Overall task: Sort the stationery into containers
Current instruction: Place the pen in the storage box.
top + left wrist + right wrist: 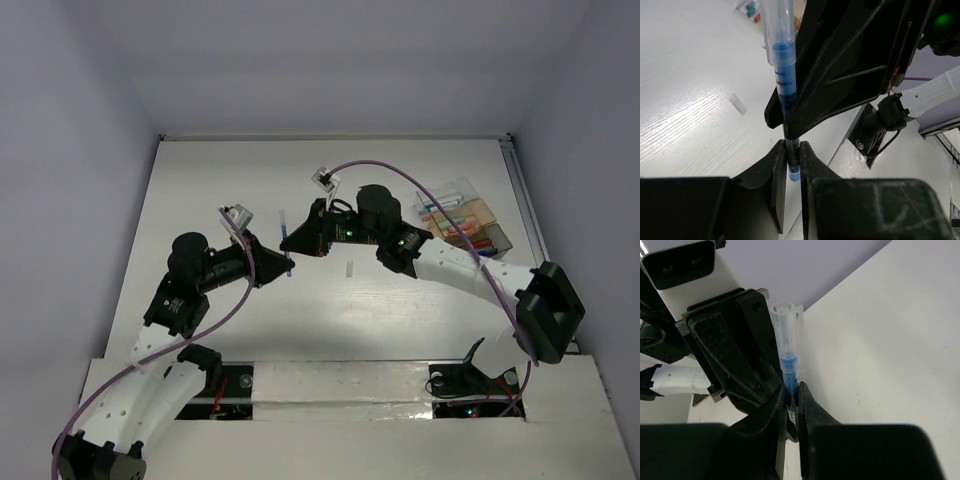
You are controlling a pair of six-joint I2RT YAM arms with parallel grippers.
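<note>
I should next move my right gripper to the right in the top view, away from the left gripper, and then down over the nearest box (490,242). Stationery already lies there.
A blue pen (286,238) with a clear cap hangs above the table's middle, held between both arms. My left gripper (793,150) is shut on the pen's (784,75) dark lower end. My right gripper (792,392) is shut on the pen (788,350) just below its clear cap, and its black fingers (840,65) cross right above the left ones. The two grippers meet at the pen in the top view, the left (286,264) below the right (291,240). The containers (463,225), clear and orange boxes holding coloured stationery, stand at the back right.
A small clear piece (350,268) lies on the white table just right of the grippers, also visible from the left wrist (738,104). Purple cables arch over both arms. The table's far edge (330,138) meets the wall.
</note>
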